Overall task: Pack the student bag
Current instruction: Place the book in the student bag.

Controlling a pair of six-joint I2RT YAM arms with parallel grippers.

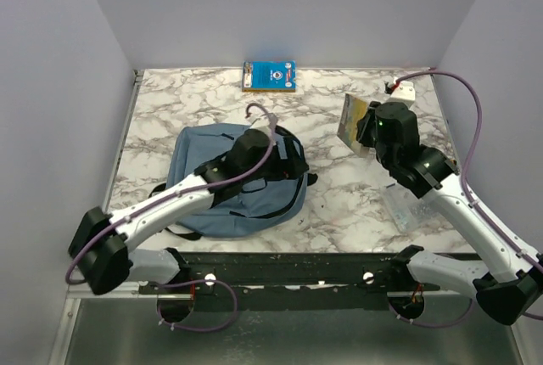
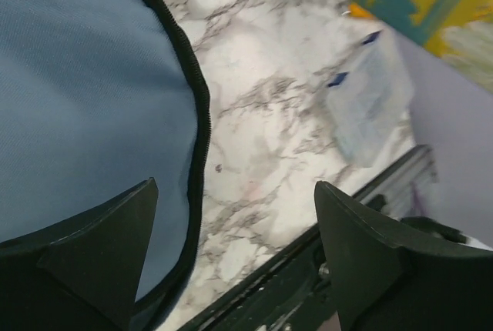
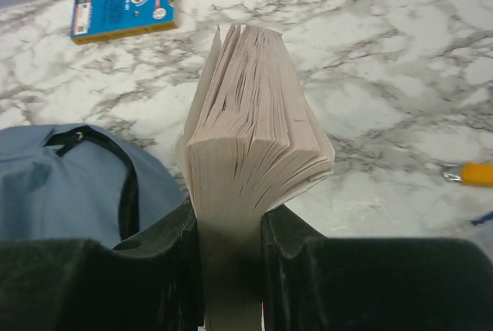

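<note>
My left gripper should go down next, fingers astride, onto the black zipper rim at the bag's edge facing the held book, because the bag is still lying flat.
The student bag, a dusty-blue backpack with black zipper lines, lies flat on the marble table left of centre. My left gripper hovers at the bag's right edge; in the left wrist view it stands open and empty, with the bag's zipper rim below the left finger. My right gripper is shut on a thick paperback book, held off the table to the right of the bag. In the right wrist view the book's fanned pages rise from between the fingers, and the bag shows at lower left.
A blue-covered book lies flat at the table's back edge. A clear plastic pouch rests at the front right. An orange item lies right of the held book.
</note>
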